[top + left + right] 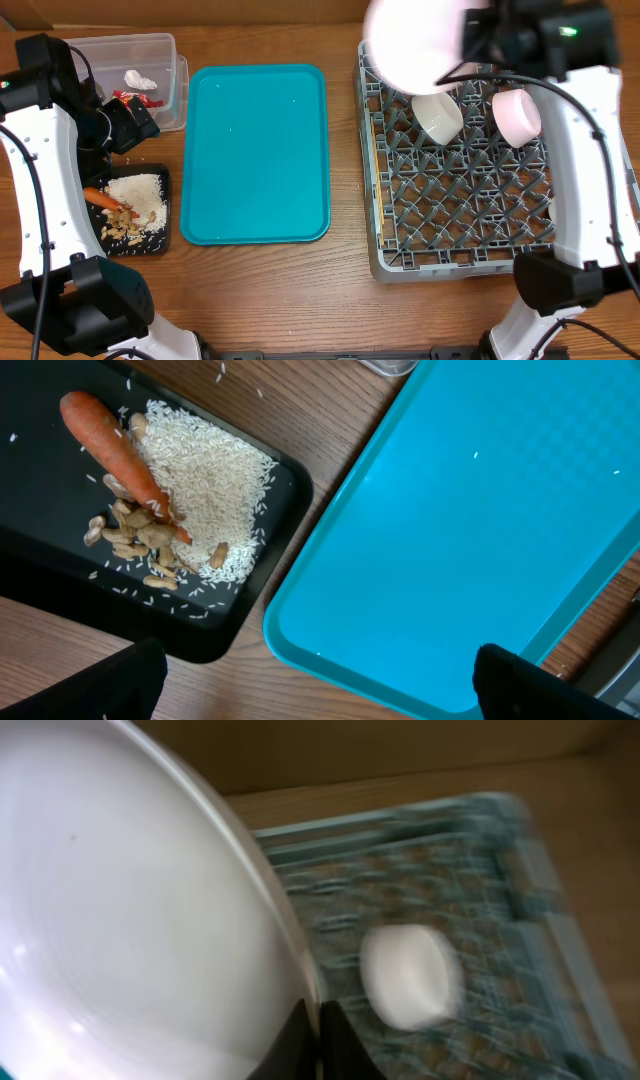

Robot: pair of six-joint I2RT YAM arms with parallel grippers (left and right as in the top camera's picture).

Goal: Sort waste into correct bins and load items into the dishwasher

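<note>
The bowl I hold goes over and down next, and my right gripper releases it. Empty pegs of the rack beyond the pinkish bowl lie below and right in the overhead view.
My right gripper (318,1020) is shut on the rim of the round white bowl (420,45), holding it above the back left corner of the grey dish rack (465,262). Another white bowl (437,117) and a pinkish bowl lie in the rack. My left gripper (320,680) is open and empty over the gap between the black tray (40,490) and the teal tray. The black tray holds the carrot (115,450), rice (210,480) and peanuts (135,540). The clear tub (120,42) holds the white wrapper (140,78) and red wrapper (135,98). The chopsticks lie along the left side of the dish rack.
A large teal serving tray (255,150) lies between the bins and the rack, and it also shows in the left wrist view (480,520). A cardboard wall runs along the back of the wooden table.
</note>
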